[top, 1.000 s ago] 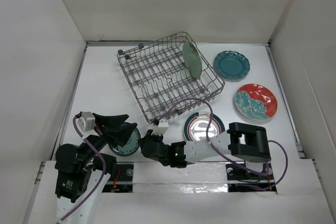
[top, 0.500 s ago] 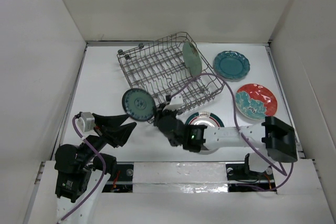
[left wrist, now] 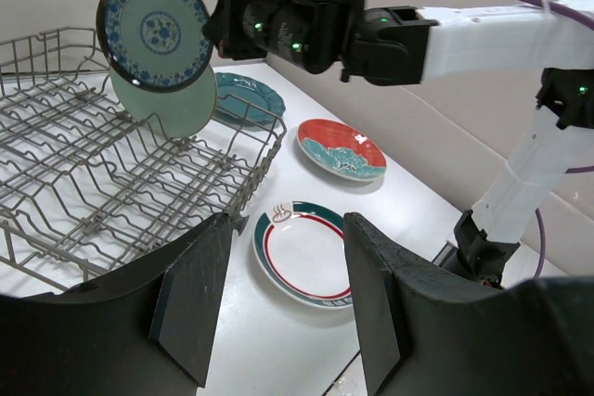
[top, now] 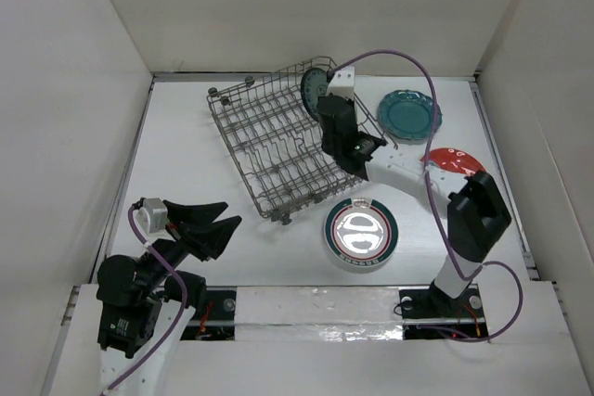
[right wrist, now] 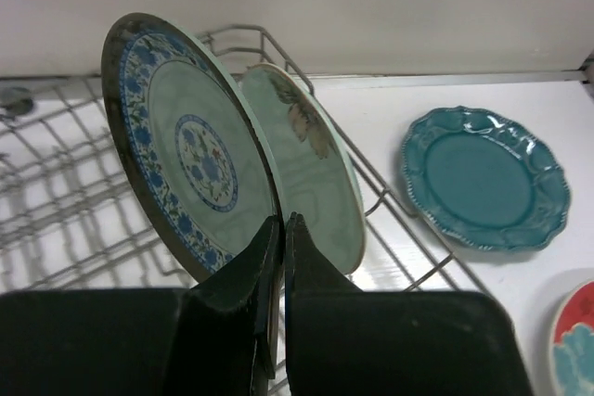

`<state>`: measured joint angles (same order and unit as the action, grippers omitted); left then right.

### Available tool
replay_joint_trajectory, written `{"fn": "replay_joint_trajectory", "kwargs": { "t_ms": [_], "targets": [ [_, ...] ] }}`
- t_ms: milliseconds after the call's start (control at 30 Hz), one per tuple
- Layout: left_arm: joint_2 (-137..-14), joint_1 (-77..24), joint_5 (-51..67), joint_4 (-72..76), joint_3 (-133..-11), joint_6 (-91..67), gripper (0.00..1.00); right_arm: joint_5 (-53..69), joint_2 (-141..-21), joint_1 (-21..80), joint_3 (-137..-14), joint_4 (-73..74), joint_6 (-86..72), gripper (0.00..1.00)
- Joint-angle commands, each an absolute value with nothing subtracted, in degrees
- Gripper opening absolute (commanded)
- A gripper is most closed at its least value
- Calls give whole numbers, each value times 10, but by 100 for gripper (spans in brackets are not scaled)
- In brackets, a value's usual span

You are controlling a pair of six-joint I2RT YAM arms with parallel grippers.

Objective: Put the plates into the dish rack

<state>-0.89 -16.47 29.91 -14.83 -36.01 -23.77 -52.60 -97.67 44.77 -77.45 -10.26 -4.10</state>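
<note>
The patterned plate is still hanging above the rack wires next to the pale green plate, so my right gripper needs to go down into those wires next and let go of it.
My right gripper [right wrist: 281,220] is shut on the rim of the small white plate with the teal pattern [right wrist: 190,159], holding it upright above the dish rack's [top: 243,150] back right end. The pale green plate [right wrist: 316,173] stands in the rack just behind it. From the left wrist view the patterned plate [left wrist: 153,30] hangs higher than the green plate [left wrist: 172,104]. My left gripper [top: 223,213] is open and empty, raised above the table near the front left. The ringed plate [top: 360,232], the scalloped teal plate [top: 408,115] and the floral plate [left wrist: 341,147] lie flat on the table.
The right arm [top: 399,169] reaches over the table's right side and partly covers the floral plate from above. White walls close in the table on the left, back and right. The rack sits at an angle in the middle back.
The right arm has swung the patterned plate from the front left of the table up and across to the rack's back right end. The left arm has stayed put.
</note>
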Motion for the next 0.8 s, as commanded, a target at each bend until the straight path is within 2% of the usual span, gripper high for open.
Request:
{"fn": "replay_joint_trajectory", "kwargs": {
  "t_ms": [0,433,667,733,767],
  "targets": [
    [32,-169,303,-120,-364,-229,48,-498,-1011,417,-823,-78,37,0],
    [22,-169,303,-112,-360,-225,48,-464,-1128,386,-879,-40,55,0],
    [21,-169,303,-112,-360,-225,48,-508,-1179,410,-903,-20,47,0],
    [21,-169,303,-112,-360,-225,48,-512,-1182,415,-911,-7,35,7],
    [21,-169,303,-112,-360,-225,48,-513,-1181,415,-914,-3,29,18]
  ]
}}
